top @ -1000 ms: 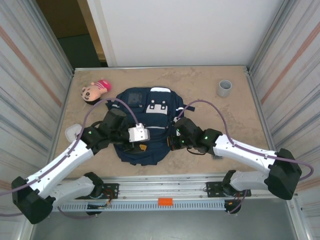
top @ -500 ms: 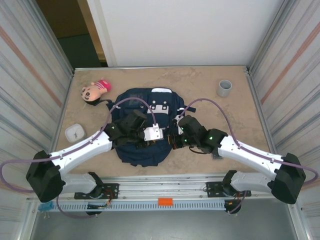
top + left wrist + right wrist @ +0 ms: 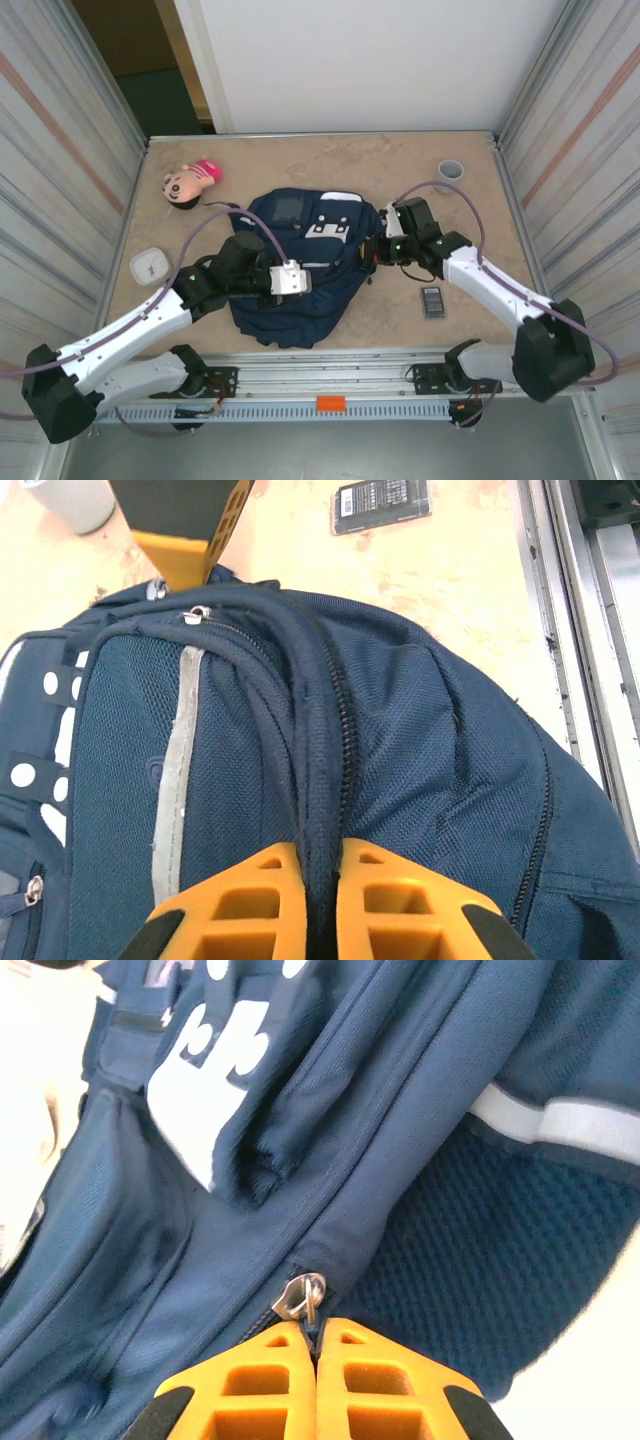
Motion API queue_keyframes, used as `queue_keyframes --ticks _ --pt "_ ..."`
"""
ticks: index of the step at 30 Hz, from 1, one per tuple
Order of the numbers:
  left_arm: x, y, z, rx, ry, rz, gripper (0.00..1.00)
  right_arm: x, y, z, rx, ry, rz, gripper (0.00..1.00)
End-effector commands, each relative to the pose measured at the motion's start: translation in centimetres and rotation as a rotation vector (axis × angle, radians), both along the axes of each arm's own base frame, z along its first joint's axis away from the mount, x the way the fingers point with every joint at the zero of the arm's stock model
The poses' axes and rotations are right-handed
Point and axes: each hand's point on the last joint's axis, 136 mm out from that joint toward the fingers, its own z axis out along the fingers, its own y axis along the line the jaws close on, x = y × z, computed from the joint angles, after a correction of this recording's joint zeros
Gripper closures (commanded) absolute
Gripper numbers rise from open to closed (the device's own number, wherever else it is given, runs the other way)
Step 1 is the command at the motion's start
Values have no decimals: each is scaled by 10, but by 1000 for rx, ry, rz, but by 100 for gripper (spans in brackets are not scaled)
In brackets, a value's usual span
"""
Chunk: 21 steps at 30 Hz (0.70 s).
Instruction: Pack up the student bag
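I will first pull the metal zipper pull a little outward with my right gripper, then let go of the tab, to get along the far part of the seam.
The student bag, navy with white patches, lies crumpled at the table's middle. My left gripper sits over its front and is shut on a raised fold of fabric along a zipper seam; its fingers press that ridge from both sides. At the bag's right edge, my right gripper is shut on the metal zipper pull, whose tab goes between the orange fingertips. The grey stripe runs along the front pocket.
A plush doll lies at the back left and a grey cup at the back right. A small white box rests to the left and a black flat device to the right of the bag.
The right gripper moved up and right along the bag's edge, uncovering the black device. The bag shifted and bunched up. The left arm drew back to the left, still on the bag.
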Motion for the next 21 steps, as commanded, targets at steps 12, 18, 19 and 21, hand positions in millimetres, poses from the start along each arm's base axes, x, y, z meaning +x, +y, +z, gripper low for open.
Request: queue_keyframes --ticks 12,18,19,21 --pt "-28 5 1 -34 35 -110 100 70 -39 5 -78 -71 -137 100" --pt "-31 4 5 -50 45 -121 100 65 -52 12 -93 -90 -160 100" --pt "-32 4 5 -53 48 -124 100 68 -57 10 -79 -78 -171 100" --pt "-35 4 5 -62 48 -139 100 75 -66 3 -51 -44 -197 100"
